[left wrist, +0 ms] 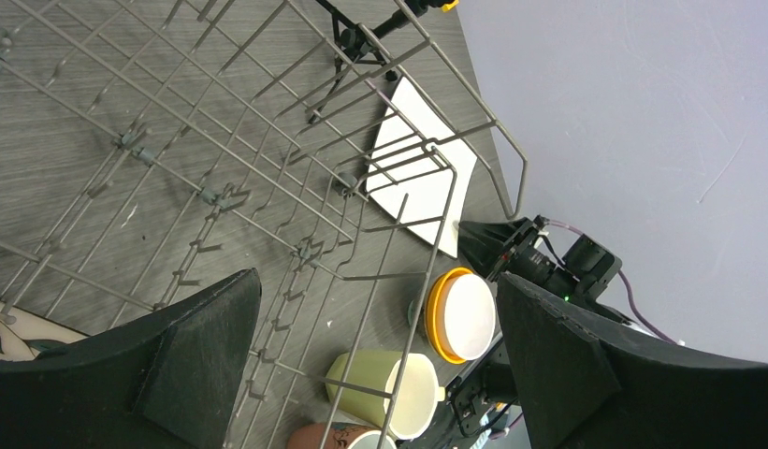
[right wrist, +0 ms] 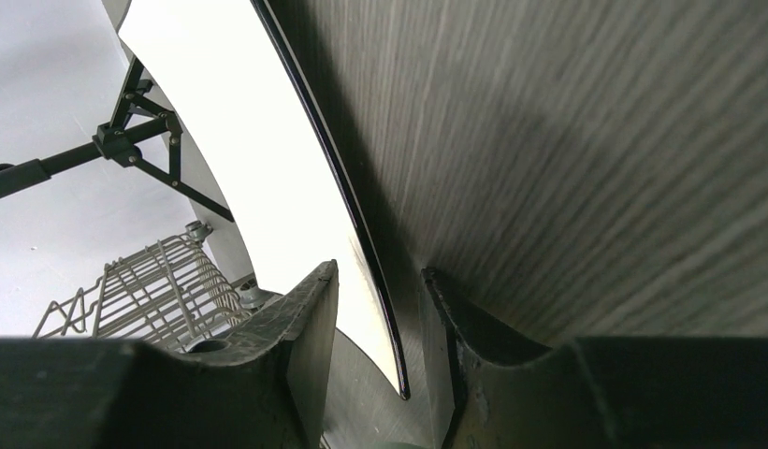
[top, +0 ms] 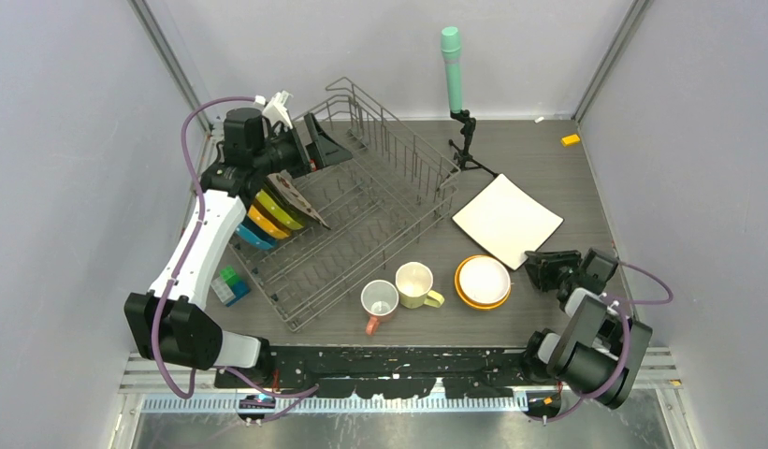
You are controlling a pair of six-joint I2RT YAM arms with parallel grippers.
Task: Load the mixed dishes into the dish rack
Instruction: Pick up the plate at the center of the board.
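My right gripper should next slide to the left in the top view, with the plate's rim between its fingers, onto the near corner.
The dish rack stands at the left middle, with blue, orange and yellow-green plates upright in its left end. My left gripper hovers open over the rack's back left; in its wrist view the left gripper holds nothing above the rack. The white square plate lies flat to the right. My right gripper is at its near corner. In the right wrist view the gripper is open, and the plate corner sits between the jaws, touching neither. A white bowl in an orange bowl, a pale-yellow mug and a pink mug stand in front.
A green-topped cylinder on a black tripod stands behind the rack's right end. A small blue-green box sits left of the rack, near my left arm. A small orange piece lies at the back right. Grey walls close in both sides.
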